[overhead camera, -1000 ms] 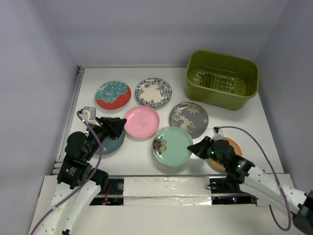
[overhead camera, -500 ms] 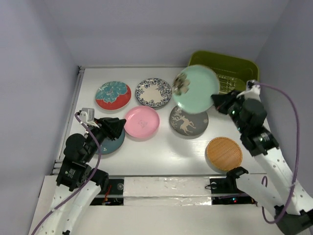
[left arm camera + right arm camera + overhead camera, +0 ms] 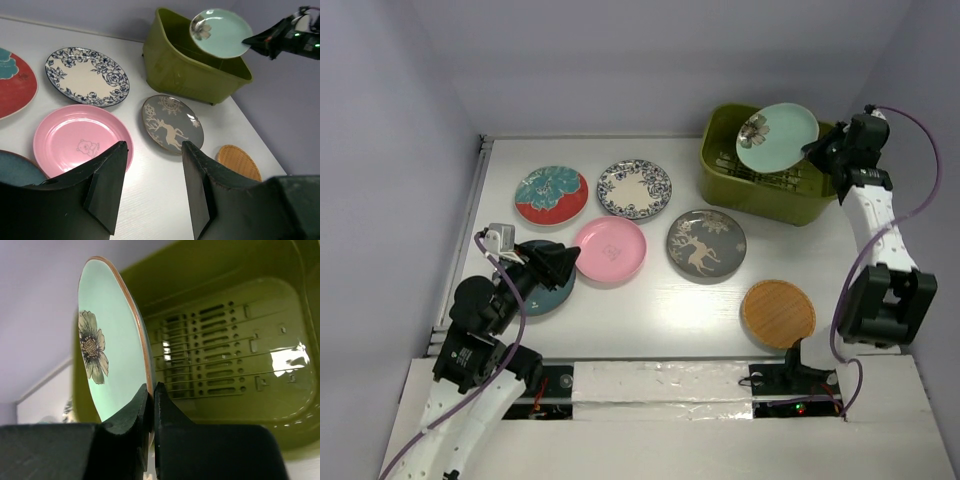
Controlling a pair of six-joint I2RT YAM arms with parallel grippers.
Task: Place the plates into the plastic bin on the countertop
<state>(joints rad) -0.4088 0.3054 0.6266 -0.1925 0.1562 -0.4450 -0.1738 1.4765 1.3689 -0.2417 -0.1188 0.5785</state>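
My right gripper should move down toward the bin's ribbed bottom (image 3: 782, 181) (image 3: 212, 347) and let go of the rim, because the mint green plate is still above the sides of the bin.
My right gripper (image 3: 817, 152) is shut on the rim of the mint green plate (image 3: 777, 137), holding it tilted above the olive-green plastic bin (image 3: 720, 162); in the right wrist view the plate (image 3: 107, 360) stands on edge over the bin's ribbed bottom (image 3: 235, 355). My left gripper (image 3: 570, 260) is open and empty, high over the dark teal plate (image 3: 552, 296). On the white countertop (image 3: 650, 310) lie the red-teal floral plate (image 3: 551, 194), white-blue plate (image 3: 634, 188), pink plate (image 3: 610, 249), grey deer plate (image 3: 706, 245) and orange plate (image 3: 778, 313).
Grey walls close in the counter on the left, back and right. A raised edge (image 3: 478, 200) runs along the counter's left side. The right arm's cable (image 3: 920, 215) loops beside the bin.
My right gripper lifted the mint green plate from the front of the counter and carried it back and right, to above the bin. The left arm barely moved.
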